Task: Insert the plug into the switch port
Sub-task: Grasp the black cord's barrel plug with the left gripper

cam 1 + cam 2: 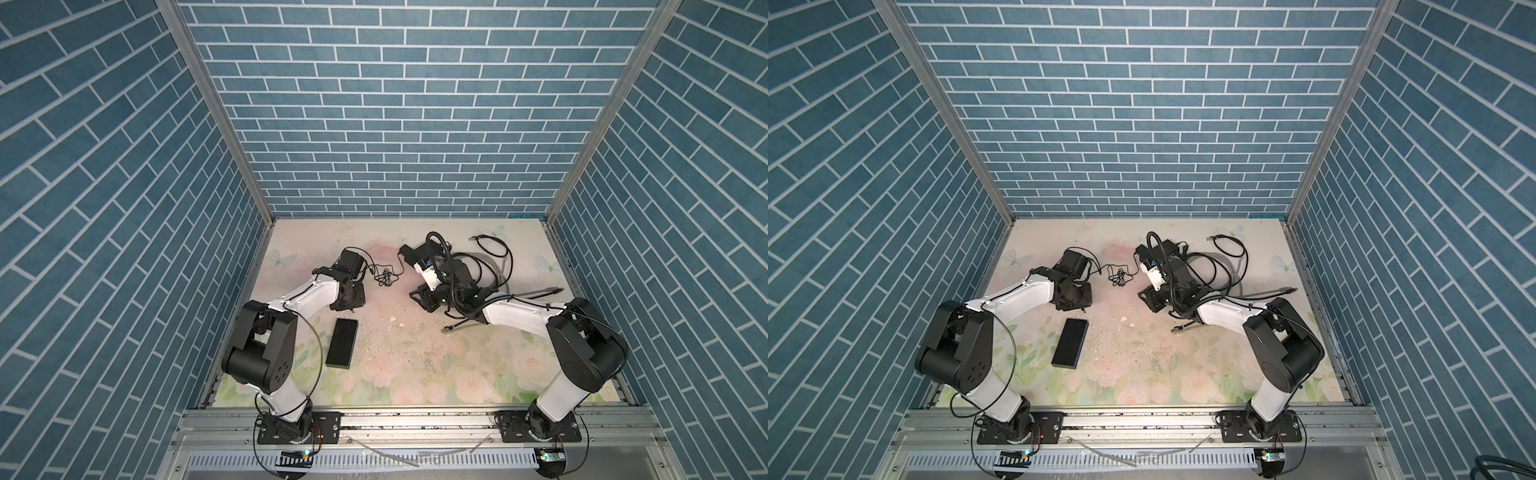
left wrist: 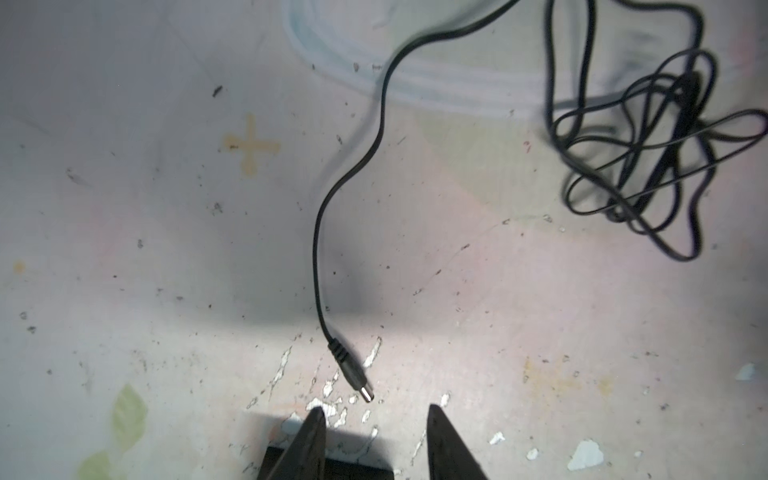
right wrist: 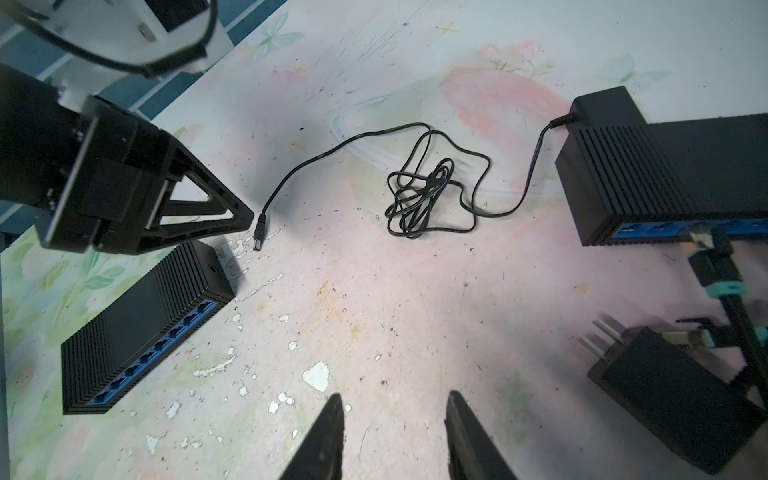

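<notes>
The plug's black body [image 2: 349,369] comes between the fingers of my open left gripper next, as it lowers and closes behind the bare metal tip. That tip sits at the plug's end nearest the switch.
The plug [image 2: 357,382], a small barrel plug on a thin black cable, lies loose on the table. My left gripper [image 2: 375,411] is open just short of it, nothing between the fingers; the right wrist view shows that gripper [image 3: 245,216] beside the plug [image 3: 259,237]. The black switch [image 3: 141,332] with its row of blue ports lies flat just in front of the plug, and appears in both top views [image 1: 341,341] [image 1: 1070,343]. A round socket [image 3: 214,268] shows on its end face. My right gripper [image 3: 395,398] hovers open and empty over bare table.
The plug's cable runs through a tangle [image 3: 419,203] [image 1: 384,278] to a black adapter [image 3: 602,108]. A second switch [image 3: 665,174] with a network cable plugged in sits beside it. Another adapter [image 3: 673,399] and loose network cables [image 1: 490,245] lie on the right.
</notes>
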Action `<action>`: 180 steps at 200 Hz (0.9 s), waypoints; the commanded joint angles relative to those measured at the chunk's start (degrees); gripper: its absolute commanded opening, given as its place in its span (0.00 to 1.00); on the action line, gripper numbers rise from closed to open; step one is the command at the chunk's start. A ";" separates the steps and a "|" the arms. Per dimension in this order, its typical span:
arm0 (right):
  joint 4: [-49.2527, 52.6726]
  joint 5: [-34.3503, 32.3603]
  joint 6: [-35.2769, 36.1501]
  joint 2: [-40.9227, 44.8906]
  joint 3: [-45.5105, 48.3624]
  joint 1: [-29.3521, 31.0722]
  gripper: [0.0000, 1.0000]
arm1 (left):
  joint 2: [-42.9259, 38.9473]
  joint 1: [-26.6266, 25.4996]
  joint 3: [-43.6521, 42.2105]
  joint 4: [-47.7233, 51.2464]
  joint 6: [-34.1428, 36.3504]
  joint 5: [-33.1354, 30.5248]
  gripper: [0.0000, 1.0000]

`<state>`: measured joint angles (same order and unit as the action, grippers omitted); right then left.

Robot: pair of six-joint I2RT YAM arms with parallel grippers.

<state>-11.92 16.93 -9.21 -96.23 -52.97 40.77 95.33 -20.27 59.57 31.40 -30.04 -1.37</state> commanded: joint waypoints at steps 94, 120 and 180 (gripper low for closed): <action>-0.06 0.65 0.11 -0.94 -0.42 0.18 0.41 | 4.20 0.06 -3.85 -4.60 -2.27 -1.47 0.23; 0.06 0.65 0.07 -0.81 -0.42 0.18 0.41 | 4.85 0.08 -4.38 -5.73 -2.07 -1.56 0.18; 0.30 1.03 -0.19 -1.11 -0.73 0.26 0.41 | 5.22 0.12 -5.61 -7.22 -1.16 -1.68 0.07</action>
<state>-11.75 17.21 -9.19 -96.57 -52.95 40.77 99.02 -20.27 55.86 23.99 -32.03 -2.94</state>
